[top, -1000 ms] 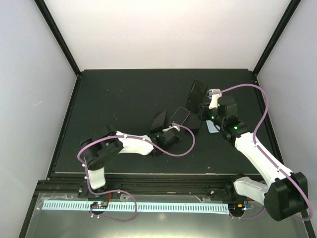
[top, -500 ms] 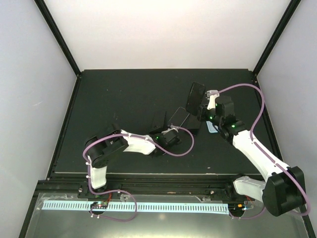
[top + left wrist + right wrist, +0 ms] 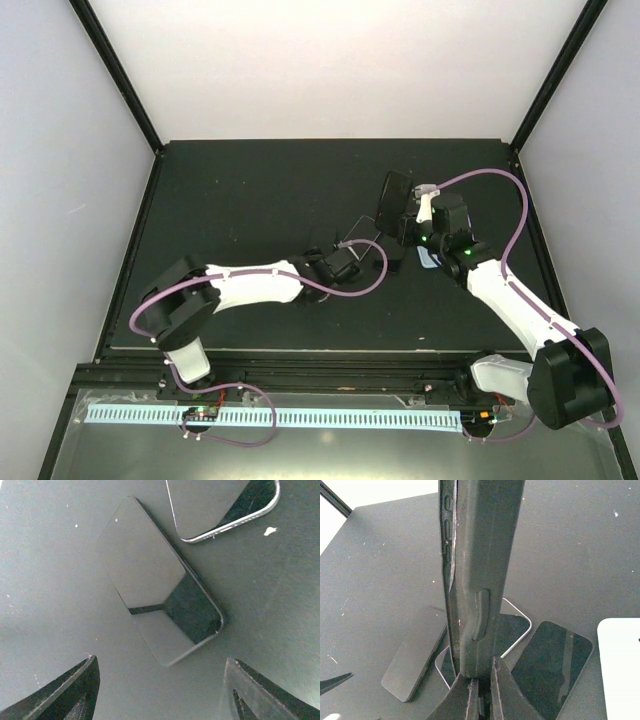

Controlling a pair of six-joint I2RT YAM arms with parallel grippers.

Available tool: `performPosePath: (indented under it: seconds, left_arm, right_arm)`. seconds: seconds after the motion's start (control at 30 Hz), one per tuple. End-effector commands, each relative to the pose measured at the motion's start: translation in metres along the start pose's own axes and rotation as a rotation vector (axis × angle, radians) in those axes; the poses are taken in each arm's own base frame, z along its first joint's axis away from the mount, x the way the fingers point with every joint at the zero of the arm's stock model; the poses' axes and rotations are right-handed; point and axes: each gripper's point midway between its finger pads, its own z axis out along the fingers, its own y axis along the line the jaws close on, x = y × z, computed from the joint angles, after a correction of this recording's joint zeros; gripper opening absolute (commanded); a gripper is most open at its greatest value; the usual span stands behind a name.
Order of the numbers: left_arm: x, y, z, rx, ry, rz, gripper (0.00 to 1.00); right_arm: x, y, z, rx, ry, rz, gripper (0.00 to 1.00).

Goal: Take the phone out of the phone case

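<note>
The robot's right gripper needs to carry the phone case point(image 3: 395, 200) past the white flat object, lower it onto the bare mat and let go of it, because phones lie beneath it now.
My right gripper point(image 3: 481, 680) is shut on the bottom edge of the black phone case point(image 3: 480, 575), which is held tilted above the table; from above the phone case's broad face point(image 3: 395, 200) shows beside the right gripper point(image 3: 409, 222). A black phone point(image 3: 157, 607) lies flat on the dark mat, just ahead of my left gripper point(image 3: 160, 700). That gripper is open, its fingers point(image 3: 67, 695) wide apart with nothing between them. In the top view the left gripper point(image 3: 343, 262) sits near mid-table. Whether anything is inside the case I cannot tell.
A silver-edged phone point(image 3: 220, 505) lies just beyond the black one, and the silver-edged phone point(image 3: 365, 234) also shows from above. A glossy black phone point(image 3: 552, 665) and a white flat object point(image 3: 620, 665) lie under the right gripper. Black frame rails border the mat point(image 3: 240, 200).
My left gripper has opened and let go of the black phone, which now lies flat on the mat. The left arm has stretched forward. The right gripper has shifted the case slightly.
</note>
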Motion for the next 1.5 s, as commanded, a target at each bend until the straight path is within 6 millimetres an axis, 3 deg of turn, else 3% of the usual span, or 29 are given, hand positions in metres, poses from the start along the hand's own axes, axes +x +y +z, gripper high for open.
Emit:
performPosePath:
  seconds: [0.0, 0.17, 0.27, 0.37, 0.43, 0.53, 0.6, 0.77, 0.83, 0.93, 1.13, 1.3, 1.47]
  left_arm:
    - [0.002, 0.010, -0.035, 0.113, 0.011, -0.108, 0.71]
    - [-0.017, 0.038, -0.095, 0.225, -0.147, -0.259, 0.75]
    - [-0.026, 0.072, -0.135, 0.247, -0.270, -0.338, 0.86]
    - [-0.022, 0.101, -0.154, 0.258, -0.346, -0.388, 0.98]
    - [-0.010, 0.117, -0.150, 0.233, -0.344, -0.422, 0.99]
    - [0.010, 0.135, -0.143, 0.203, -0.351, -0.493, 0.99]
    - [0.018, 0.140, -0.143, 0.204, -0.391, -0.540, 0.99]
    - [0.028, 0.159, -0.152, 0.122, -0.458, -0.558, 0.99]
    - [0.030, 0.158, -0.153, 0.120, -0.463, -0.556, 0.99]
    - [0.030, 0.156, -0.151, 0.130, -0.450, -0.550, 0.99]
    - [0.029, 0.155, -0.151, 0.139, -0.444, -0.546, 0.99]
    - [0.029, 0.152, -0.150, 0.147, -0.442, -0.537, 0.99]
    - [0.029, 0.151, -0.148, 0.146, -0.435, -0.531, 0.99]
  right_arm:
    - [-0.019, 0.000, -0.007, 0.008, -0.063, -0.019, 0.01]
    - [-0.019, -0.001, -0.007, 0.001, -0.063, -0.048, 0.01]
    - [-0.024, 0.006, -0.010, -0.033, -0.067, -0.129, 0.01]
    - [-0.035, 0.000, -0.017, 0.012, -0.051, -0.199, 0.01]
    - [-0.041, -0.006, -0.021, 0.020, -0.005, -0.233, 0.01]
    - [-0.028, -0.013, -0.022, -0.027, 0.159, -0.309, 0.01]
    - [-0.018, -0.031, -0.022, -0.036, 0.263, -0.298, 0.01]
    - [-0.001, -0.100, -0.032, 0.059, 0.430, -0.200, 0.01]
    - [0.005, -0.123, -0.038, 0.097, 0.497, -0.181, 0.01]
    - [0.018, -0.140, -0.052, 0.103, 0.591, -0.151, 0.01]
    - [0.029, -0.192, -0.077, 0.214, 0.650, -0.058, 0.01]
    - [0.021, -0.246, -0.084, 0.339, 0.667, -0.057, 0.01]
    - [0.015, -0.276, -0.083, 0.400, 0.702, -0.072, 0.01]
